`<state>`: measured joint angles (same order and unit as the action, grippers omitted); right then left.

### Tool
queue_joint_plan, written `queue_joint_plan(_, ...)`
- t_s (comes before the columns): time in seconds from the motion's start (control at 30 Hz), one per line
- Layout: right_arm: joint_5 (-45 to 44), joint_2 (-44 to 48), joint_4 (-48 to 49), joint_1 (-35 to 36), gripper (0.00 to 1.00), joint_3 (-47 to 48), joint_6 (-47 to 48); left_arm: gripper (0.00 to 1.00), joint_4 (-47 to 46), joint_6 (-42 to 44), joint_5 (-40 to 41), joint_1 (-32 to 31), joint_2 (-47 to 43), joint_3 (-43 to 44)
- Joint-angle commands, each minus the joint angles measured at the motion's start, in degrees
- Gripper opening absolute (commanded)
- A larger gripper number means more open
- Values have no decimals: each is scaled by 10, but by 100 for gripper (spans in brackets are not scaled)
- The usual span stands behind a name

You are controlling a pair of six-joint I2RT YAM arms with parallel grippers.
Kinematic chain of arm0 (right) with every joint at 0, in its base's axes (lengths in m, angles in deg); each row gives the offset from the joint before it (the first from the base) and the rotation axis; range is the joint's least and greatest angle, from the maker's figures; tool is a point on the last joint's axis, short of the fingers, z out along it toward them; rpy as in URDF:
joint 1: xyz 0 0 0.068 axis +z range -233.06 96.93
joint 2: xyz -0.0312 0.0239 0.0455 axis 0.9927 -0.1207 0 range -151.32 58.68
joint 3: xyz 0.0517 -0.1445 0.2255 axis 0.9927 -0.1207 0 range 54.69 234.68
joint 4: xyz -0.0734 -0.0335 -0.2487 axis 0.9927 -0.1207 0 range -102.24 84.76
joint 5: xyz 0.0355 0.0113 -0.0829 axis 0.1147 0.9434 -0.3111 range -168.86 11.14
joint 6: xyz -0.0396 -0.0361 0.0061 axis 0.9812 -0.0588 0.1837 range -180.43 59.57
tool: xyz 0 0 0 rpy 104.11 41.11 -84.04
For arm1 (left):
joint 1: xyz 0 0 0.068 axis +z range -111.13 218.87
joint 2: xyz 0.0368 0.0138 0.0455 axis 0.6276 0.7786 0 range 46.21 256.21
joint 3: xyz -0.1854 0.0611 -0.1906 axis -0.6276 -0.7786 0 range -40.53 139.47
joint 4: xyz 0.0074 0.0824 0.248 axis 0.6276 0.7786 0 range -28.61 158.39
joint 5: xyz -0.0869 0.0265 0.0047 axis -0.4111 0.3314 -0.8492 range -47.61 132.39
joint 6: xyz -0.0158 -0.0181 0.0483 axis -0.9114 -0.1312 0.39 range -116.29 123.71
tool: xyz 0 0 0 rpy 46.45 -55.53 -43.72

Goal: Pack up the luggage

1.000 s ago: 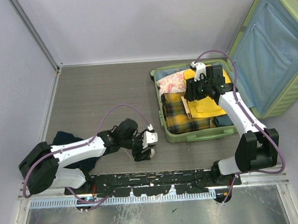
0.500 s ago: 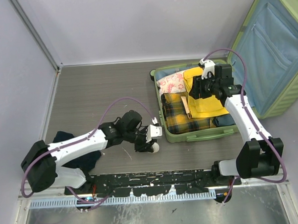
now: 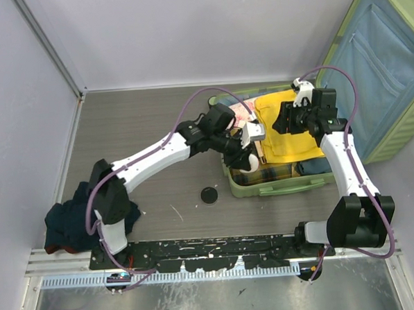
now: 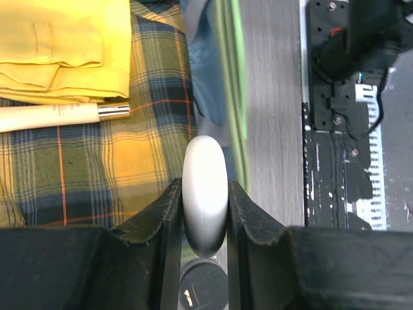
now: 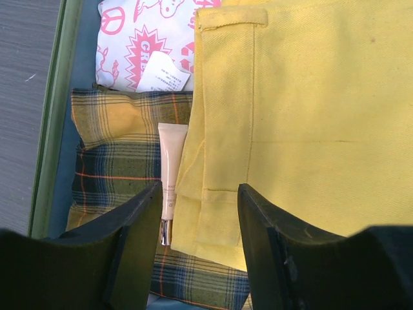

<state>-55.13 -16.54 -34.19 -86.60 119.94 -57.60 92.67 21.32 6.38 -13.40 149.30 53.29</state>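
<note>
I should next move the white oval object in my left gripper outward and down onto the bare plaid cloth beside the cream tube (image 5: pixel 171 174), inside the suitcase's rim.
The luggage (image 3: pixel 278 187), a light-green suitcase, lies open with its blue-lined lid (image 3: pixel 376 63) leaning back at the right. Inside are a plaid cloth (image 5: pixel 110 148), a yellow garment (image 5: pixel 303 103), a cream tube (image 5: pixel 171 174) and a white, pink-printed pouch (image 5: pixel 135 45). My left gripper (image 3: pixel 248 151) is shut on a white oval object (image 4: pixel 205 187) and holds it over the suitcase's near-left rim (image 4: pixel 235 97), above the plaid cloth (image 4: pixel 84 168). My right gripper (image 5: pixel 200 194) hovers open over the yellow garment (image 3: pixel 285 123), with nothing between its fingers.
A small black round disc (image 3: pixel 209 195) lies on the table just left of the suitcase's near-left corner; the left wrist view shows the disc (image 4: pixel 203 287) below the held object. A heap of dark clothing (image 3: pixel 68 221) sits at the near left beside the left arm's base.
My left gripper closed on the white oval object and carried it from the near table up-right to the suitcase's rim, leaving the black disc behind. My right gripper drifted right over the yellow garment.
</note>
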Motion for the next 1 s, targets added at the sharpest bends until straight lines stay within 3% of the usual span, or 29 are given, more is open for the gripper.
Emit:
queue_joint_plan(0.0,11,21,11,-3,55,13,-6,12,46,-57,-46,25,70,91)
queue_joint_plan(0.2,9,26,12,-9,55,2,-8,12,61,-75,-52,47,167,173)
queue_joint_plan(0.3,10,26,14,-12,56,-2,-9,17,64,-82,-48,59,218,218)
queue_joint_plan(0.37,11,25,15,-13,56,-3,-11,28,77,-95,-34,70,253,262)
queue_joint_plan(0.43,12,25,16,-14,57,-3,-14,48,95,-104,-10,88,284,319)
queue_joint_plan(0.6,14,24,15,-15,60,3,-13,72,84,-118,48,129,287,363)
queue_joint_plan(0.77,20,21,18,-15,61,7,-9,77,34,-79,44,154,190,271)
queue_joint_plan(0.97,27,23,14,-15,62,19,12,85,-49,12,-23,183,14,3)
